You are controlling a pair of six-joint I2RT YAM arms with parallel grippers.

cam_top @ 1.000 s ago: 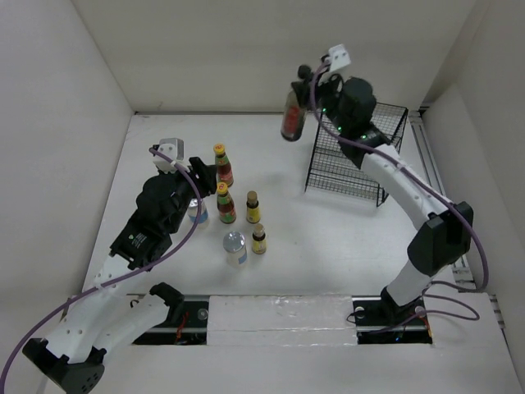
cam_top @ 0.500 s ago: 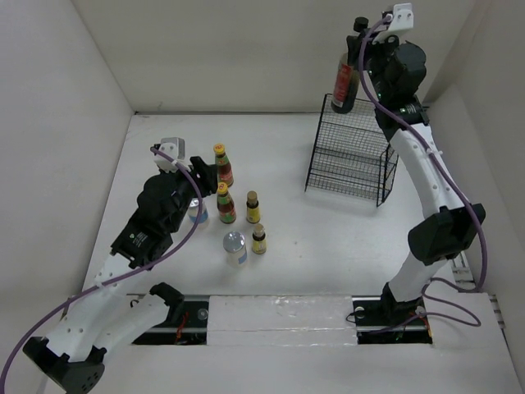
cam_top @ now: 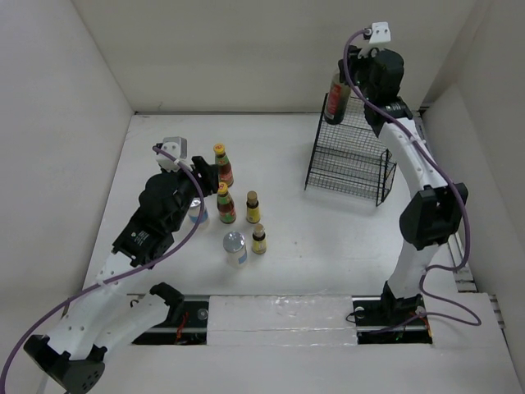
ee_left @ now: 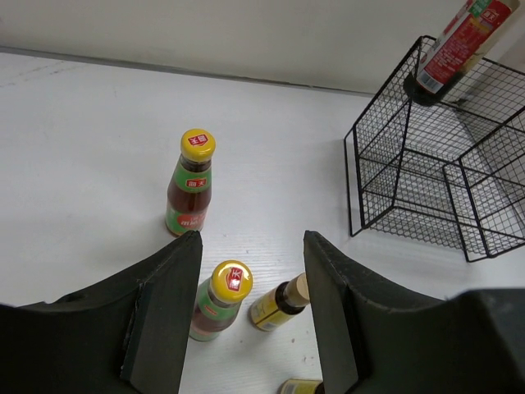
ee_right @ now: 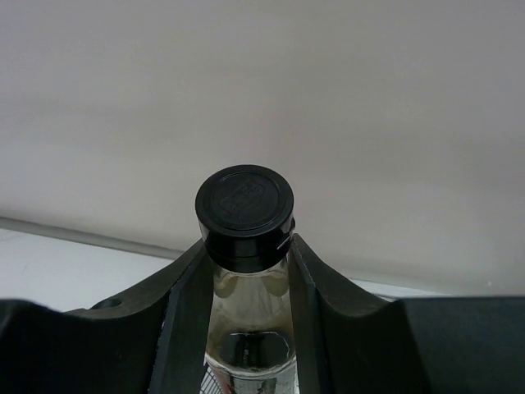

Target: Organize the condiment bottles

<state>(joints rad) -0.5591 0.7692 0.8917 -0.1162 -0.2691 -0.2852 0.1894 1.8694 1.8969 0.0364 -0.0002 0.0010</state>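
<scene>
Next, my right gripper lowers the dark bottle, then sets it inside the back corner of the wire basket nearest the red-sauce bottles.
My right gripper (cam_top: 351, 72) is shut on the neck of the tall dark black-capped bottle (cam_top: 335, 100), which hangs over the back left top corner of the black wire basket (cam_top: 353, 156). The wrist view shows its cap (ee_right: 244, 205) between the fingers (ee_right: 184, 304). My left gripper (cam_top: 205, 174) is open and empty above the group on the table: two red-sauce bottles (cam_top: 222, 164) (cam_top: 225, 203), two small yellow bottles (cam_top: 253, 207) (cam_top: 259, 239), and a silver-lidded jar (cam_top: 235, 246). A second jar (cam_top: 198, 213) is partly hidden by my left arm.
The basket stands at the back right, close to the back wall; it also shows in the left wrist view (ee_left: 435, 180) with the dark bottle (ee_left: 467, 41) at its top corner. White walls enclose the table on three sides.
My right arm carried the dark bottle from left of the basket up and back to the basket's top back left corner. The left arm has not moved.
</scene>
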